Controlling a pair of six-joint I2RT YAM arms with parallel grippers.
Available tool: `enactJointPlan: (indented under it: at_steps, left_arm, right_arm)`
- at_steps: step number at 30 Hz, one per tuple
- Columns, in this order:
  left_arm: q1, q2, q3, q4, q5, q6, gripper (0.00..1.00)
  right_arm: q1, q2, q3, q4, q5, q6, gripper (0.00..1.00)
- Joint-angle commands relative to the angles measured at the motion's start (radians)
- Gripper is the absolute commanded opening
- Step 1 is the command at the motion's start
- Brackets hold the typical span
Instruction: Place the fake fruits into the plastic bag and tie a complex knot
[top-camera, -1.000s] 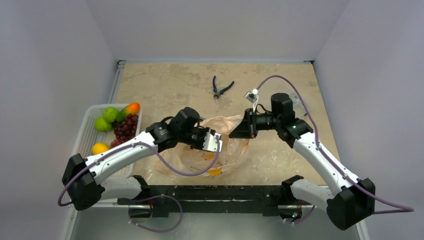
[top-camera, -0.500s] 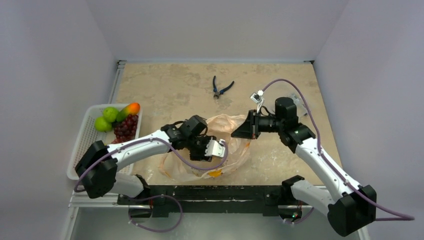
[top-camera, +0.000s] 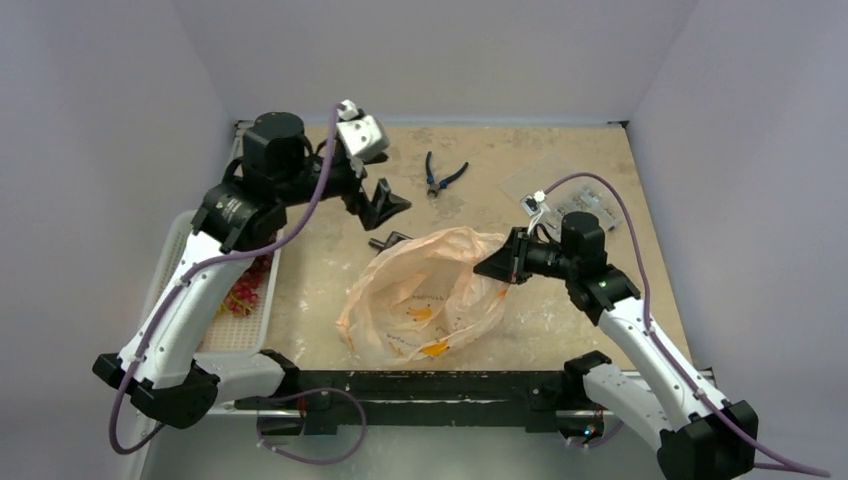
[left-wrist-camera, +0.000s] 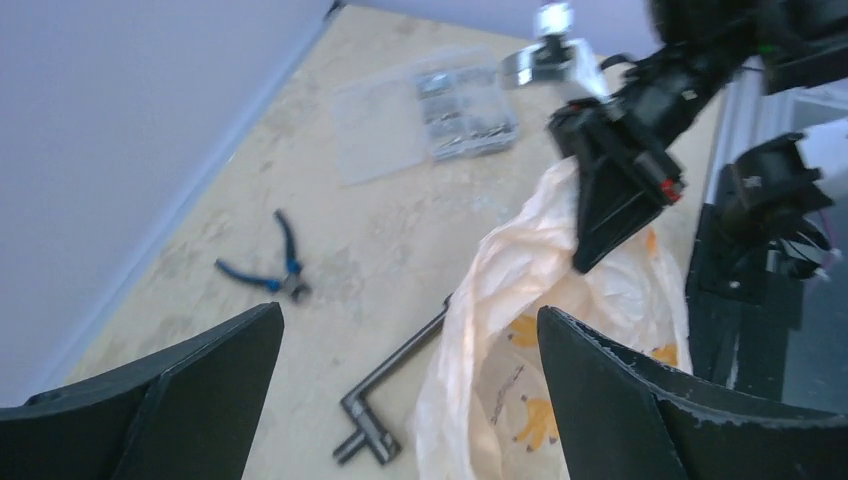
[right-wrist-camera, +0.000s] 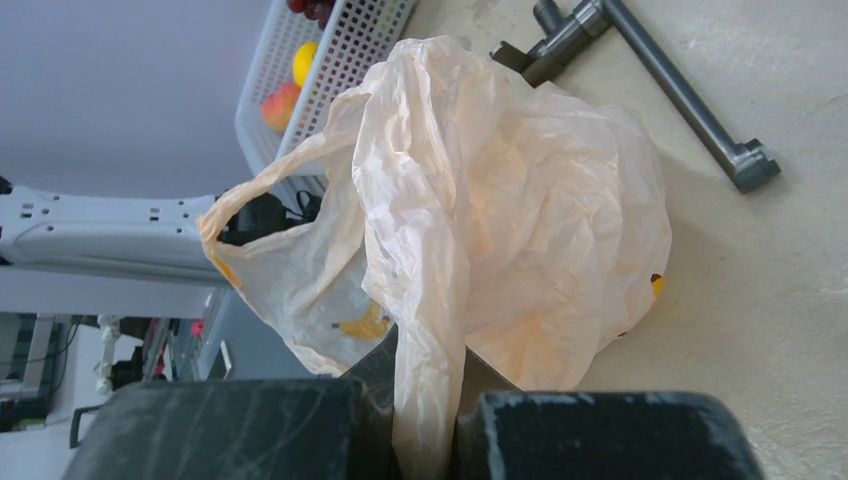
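Note:
My left gripper should move back over the white basket (right-wrist-camera: 330, 70) next, then go down and close on the red grapes in it.
The pale peach plastic bag (top-camera: 430, 295) lies crumpled with its mouth open near the table's front middle. My right gripper (top-camera: 497, 265) is shut on the bag's right edge, and the film (right-wrist-camera: 425, 390) is bunched between its fingers. My left gripper (top-camera: 372, 205) hangs open and empty above the table, behind and left of the bag (left-wrist-camera: 530, 330). The fake fruits lie in the white basket (right-wrist-camera: 330, 70): a yellow one (right-wrist-camera: 305, 62), an orange-red one (right-wrist-camera: 280, 105) and dark grapes (right-wrist-camera: 312, 8). From above, only red grapes (top-camera: 243, 293) show under the left arm. No knot shows.
A dark metal L-shaped tool (top-camera: 390, 240) lies just behind the bag. Blue-handled pliers (top-camera: 440, 175) lie farther back in the middle. A clear parts box (top-camera: 590, 205) sits at the back right. The white basket (top-camera: 175, 270) stands along the left edge.
My left gripper has come up out of the bag, swung back and left, and opened wide. The bag's mouth now gapes. The right gripper shifted slightly nearer, still holding the bag's edge.

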Motion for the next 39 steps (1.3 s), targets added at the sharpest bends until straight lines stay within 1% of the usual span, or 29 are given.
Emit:
enactJointPlan:
  at_steps: [1, 2, 4, 7, 8, 9, 13, 16, 19, 21, 23, 26, 28, 31, 34, 36, 39]
  left_arm:
    - [0.172, -0.002, 0.007, -0.323, -0.104, -0.023, 1.0]
    - [0.223, -0.007, 0.006, -0.379, -0.136, 0.003, 1.0]
    - [0.352, -0.02, -0.004, -0.481, -0.142, 0.066, 1.0]
    - [0.566, -0.051, -0.047, -0.568, -0.145, 0.158, 1.0]
    - [0.655, -0.062, -0.059, -0.588, -0.17, 0.18, 1.0]
    - [0.71, -0.07, -0.071, -0.611, -0.21, 0.2, 1.0]
    - [0.879, -0.09, -0.167, -0.691, -0.367, 0.278, 1.0]
    - [1.058, -0.088, -0.27, -0.706, -0.361, 0.375, 1.0]
    - [1.187, -0.087, -0.391, -0.628, -0.372, 0.517, 0.99]
    - [1.233, -0.061, -0.435, -0.6, -0.38, 0.609, 0.99]
    - [1.256, -0.024, -0.454, -0.556, -0.401, 0.678, 0.99]
    - [1.263, 0.045, -0.445, -0.525, -0.42, 0.737, 0.98]
    - [1.264, 0.077, -0.422, -0.533, -0.386, 0.766, 0.97]
    - [1.248, 0.103, -0.405, -0.556, -0.317, 0.76, 0.97]
    - [1.226, 0.125, -0.425, -0.566, -0.267, 0.725, 0.97]
    - [1.225, 0.143, -0.446, -0.521, -0.249, 0.703, 0.97]
    - [1.226, 0.213, -0.451, -0.482, -0.243, 0.681, 0.97]
  right_arm:
    - [-0.019, -0.024, 0.045, 0.011, 0.052, -0.016, 0.0]
    - [-0.02, -0.028, 0.044, 0.006, 0.053, -0.017, 0.0]
    - [-0.021, -0.032, 0.041, 0.0, 0.055, -0.017, 0.0]
    - [-0.022, -0.029, 0.036, 0.001, 0.049, -0.013, 0.0]
    - [-0.023, -0.026, 0.038, 0.003, 0.044, -0.011, 0.0]
    - [-0.022, -0.025, 0.039, 0.006, 0.039, -0.012, 0.0]
    - [-0.022, -0.009, 0.052, -0.005, 0.037, -0.046, 0.0]
    - [-0.022, 0.012, 0.067, -0.006, 0.018, -0.07, 0.0]
    - [-0.022, 0.038, 0.082, -0.001, -0.027, -0.091, 0.0]
    - [-0.022, 0.046, 0.089, -0.001, -0.045, -0.1, 0.0]
    - [-0.023, 0.046, 0.095, -0.006, -0.047, -0.108, 0.0]
    - [-0.022, 0.045, 0.107, -0.042, -0.051, -0.136, 0.0]
    - [-0.022, 0.042, 0.114, -0.06, -0.05, -0.159, 0.0]
    - [-0.023, 0.037, 0.112, -0.069, -0.046, -0.169, 0.0]
    - [-0.022, 0.042, 0.108, -0.061, -0.045, -0.167, 0.0]
    - [-0.022, 0.048, 0.108, -0.057, -0.044, -0.167, 0.0]
    - [-0.022, 0.062, 0.115, -0.054, -0.049, -0.168, 0.0]
